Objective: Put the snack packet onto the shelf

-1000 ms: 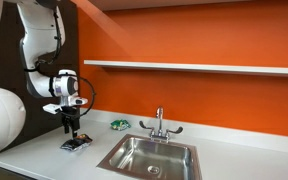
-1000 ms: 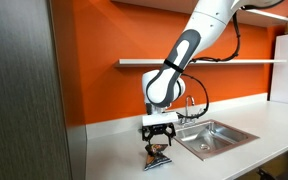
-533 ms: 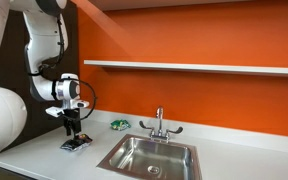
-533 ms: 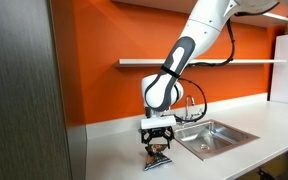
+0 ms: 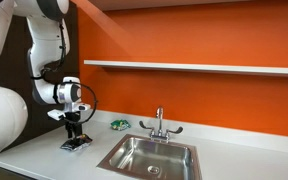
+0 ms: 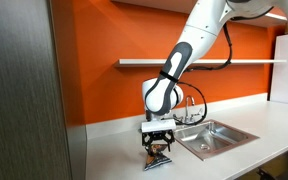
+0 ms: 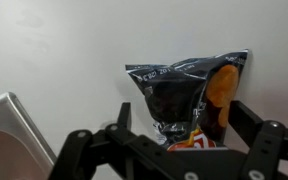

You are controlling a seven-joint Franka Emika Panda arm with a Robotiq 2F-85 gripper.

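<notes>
The robot's gripper will next go down a little, straight onto the middle of the snack packet (image 6: 157, 158) (image 7: 187, 112), and close, because its open fingers are already on either side of the packet.
The snack packet (image 5: 76, 144) is a dark flat bag with orange print, lying on the white countertop left of the sink. It also shows in an exterior view (image 6: 158, 158) and fills the middle of the wrist view (image 7: 179, 95). My gripper (image 5: 75, 135) points straight down right over it, and shows in an exterior view (image 6: 158, 149) too. In the wrist view the gripper (image 7: 184, 112) is open, one finger on each side of the packet. The shelf (image 5: 194, 67) is a long white board high on the orange wall, also seen in an exterior view (image 6: 219, 62).
A steel sink (image 5: 149, 157) with a faucet (image 5: 159, 122) is set into the countertop (image 5: 44, 150) beside the packet. A small green-and-white object (image 5: 118, 125) lies near the wall. A grey cabinet side (image 6: 24, 90) stands at the counter's end.
The gripper has come down a little closer over the packet. The packet has not moved.
</notes>
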